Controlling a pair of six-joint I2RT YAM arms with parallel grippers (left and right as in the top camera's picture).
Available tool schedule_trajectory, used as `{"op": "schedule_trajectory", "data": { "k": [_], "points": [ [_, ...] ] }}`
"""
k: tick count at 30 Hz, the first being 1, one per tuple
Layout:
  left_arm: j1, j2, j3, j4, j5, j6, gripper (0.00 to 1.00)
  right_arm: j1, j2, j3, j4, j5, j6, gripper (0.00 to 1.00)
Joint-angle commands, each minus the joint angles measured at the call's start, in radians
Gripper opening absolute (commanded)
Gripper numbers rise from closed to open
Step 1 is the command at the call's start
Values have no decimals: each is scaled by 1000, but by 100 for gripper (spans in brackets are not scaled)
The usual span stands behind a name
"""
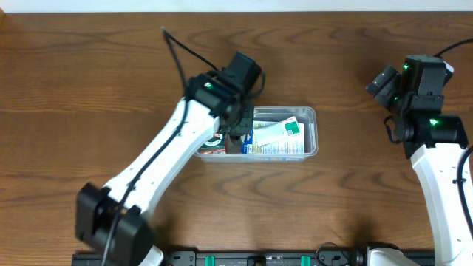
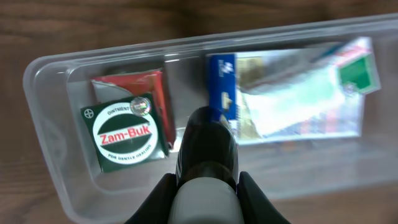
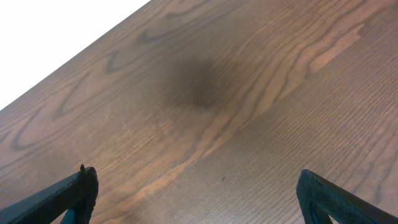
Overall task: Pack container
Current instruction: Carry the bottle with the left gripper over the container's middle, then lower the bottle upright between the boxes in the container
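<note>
My left gripper lowers the dark bottle into the container next, down to the gap beside the blue-edged box, since the container's bottom lies bare there.
The clear plastic container point(image 1: 310, 118) sits mid-table. In the left wrist view its rim point(image 2: 43, 68) frames a green Zam-Buk ointment box point(image 2: 124, 134), a red packet point(image 2: 155, 84), a blue-edged box point(image 2: 221, 81) and a pale sachet point(image 2: 292, 102). My left gripper point(image 2: 203, 186) is shut on a dark bottle with a white cap point(image 2: 205, 149), held over the container; overhead it shows at the tub's left part point(image 1: 235, 140). My right gripper point(image 3: 199, 193) is open and empty over bare wood, far right of the container point(image 1: 384, 85).
Brown wooden table point(image 1: 89, 81) all round the container. The table's far edge shows as a white band in the right wrist view point(image 3: 50, 37). A black rail runs along the table's near edge point(image 1: 295, 258).
</note>
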Motion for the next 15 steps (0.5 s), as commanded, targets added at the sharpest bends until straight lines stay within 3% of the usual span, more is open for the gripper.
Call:
{"op": "schedule_trajectory", "data": {
  "k": [1, 15],
  "points": [
    [-1, 42, -1, 3, -74, -50, 15, -12, 2, 8, -1, 6, 13, 99],
    [-1, 156, -2, 50, -116, -71, 15, -12, 2, 8, -1, 6, 13, 99]
  ]
}}
